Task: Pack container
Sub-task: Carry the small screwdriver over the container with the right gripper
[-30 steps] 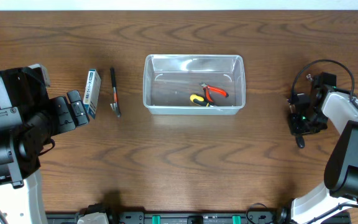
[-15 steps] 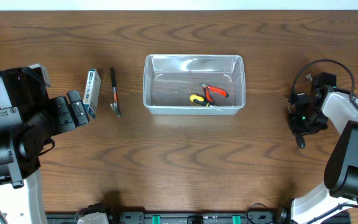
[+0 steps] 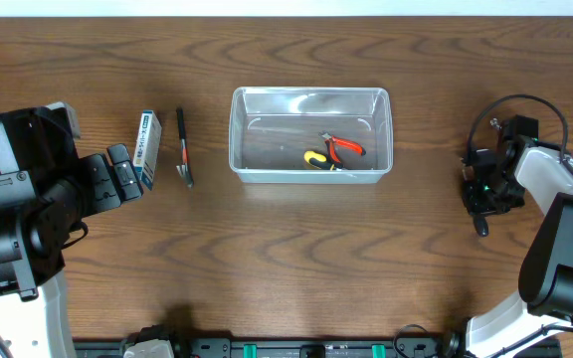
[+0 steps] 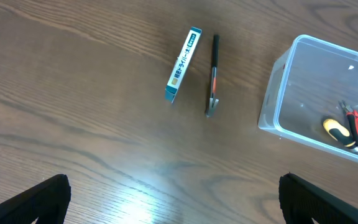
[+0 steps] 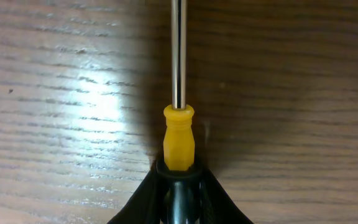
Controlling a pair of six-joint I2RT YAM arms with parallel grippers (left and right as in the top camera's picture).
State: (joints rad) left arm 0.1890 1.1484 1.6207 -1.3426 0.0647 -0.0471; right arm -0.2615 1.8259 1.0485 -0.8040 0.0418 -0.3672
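Note:
I will lift my right gripper next and carry the screwdriver outward and across, over the part of the container point(image 3: 311, 92) beyond the red-handled pliers, because the container's bare bottom shows there.
The clear plastic container point(image 3: 311, 92) stands at the table's middle and holds red-handled pliers point(image 3: 345, 147) and a yellow-and-black tool point(image 3: 316, 159). It also shows at the right of the left wrist view point(image 4: 277, 93). My right gripper point(image 3: 480, 199) is low over the table far right of the container, shut on a screwdriver point(image 5: 178, 134) with a yellow collar and a steel shaft; its handle end sticks out towards the front point(image 3: 481, 229). My left gripper point(image 3: 127, 171) is open and empty at the left, above bare table point(image 4: 176, 199).
A small blue-and-white box point(image 3: 148, 149) and a thin black hand tool point(image 3: 183, 147) lie side by side left of the container, just beyond my left gripper. Both show in the left wrist view, the box point(image 4: 183, 64) and the tool point(image 4: 213, 74).

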